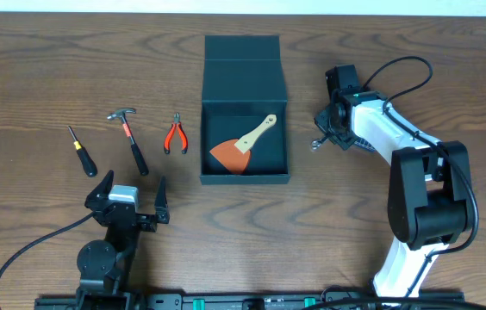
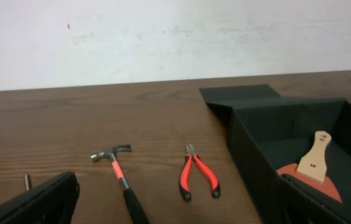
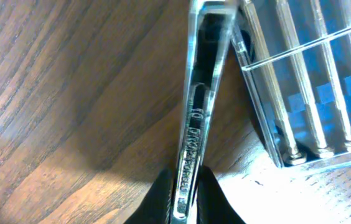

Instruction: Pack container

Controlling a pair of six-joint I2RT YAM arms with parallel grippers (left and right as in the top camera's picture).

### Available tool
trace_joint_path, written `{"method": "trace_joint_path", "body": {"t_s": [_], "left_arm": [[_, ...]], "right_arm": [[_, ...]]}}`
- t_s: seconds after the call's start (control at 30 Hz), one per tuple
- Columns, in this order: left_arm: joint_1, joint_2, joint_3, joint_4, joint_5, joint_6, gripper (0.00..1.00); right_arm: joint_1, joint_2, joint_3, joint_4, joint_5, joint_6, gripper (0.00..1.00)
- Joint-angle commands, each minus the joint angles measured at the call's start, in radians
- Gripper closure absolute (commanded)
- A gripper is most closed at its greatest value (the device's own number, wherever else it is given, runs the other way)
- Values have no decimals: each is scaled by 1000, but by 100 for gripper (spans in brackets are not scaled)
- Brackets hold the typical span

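The wrench is clamped low beside the box, and the robot's right gripper will raise it first, then move it toward the box to pack it.
The container [image 1: 245,178] is a dark teal-black box standing open at the table's middle, its flap lid folded back. It also shows in the left wrist view [image 2: 250,155]. Inside it lies a scraper [image 1: 241,146] with an orange blade and a wooden handle [image 2: 312,163]. My right gripper [image 1: 324,136] is just right of the box, shut on a shiny metal wrench [image 3: 197,112], fingertips [image 3: 182,196] clamping its shaft above the table. My left gripper [image 1: 127,200] is open and empty near the front edge, left of the box.
Left of the box lie red-handled pliers [image 1: 174,135], a hammer [image 1: 131,138] and a black-handled screwdriver [image 1: 81,151]. The pliers [image 2: 197,177] and hammer [image 2: 121,177] also show in the left wrist view. A clear plastic case of metal bits [image 3: 312,81] lies beside the wrench.
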Motion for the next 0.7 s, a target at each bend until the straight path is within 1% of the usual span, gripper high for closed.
{"method": "trace_joint_path", "body": {"t_s": [0.0, 0.2, 0.3, 0.67], "left_arm": [[-1, -6, -21, -27, 21, 10, 1], [-1, -6, -21, -27, 21, 10, 2], [-1, -6, -21, -27, 22, 10, 2], [-1, -6, -21, -27, 21, 10, 2]], "right_arm": [[8, 19, -4, 5, 34, 6, 98], [8, 7, 8, 10, 34, 0, 99], [8, -10, 24, 10, 34, -26, 99], [8, -145, 42, 7, 41, -68, 99]]}}
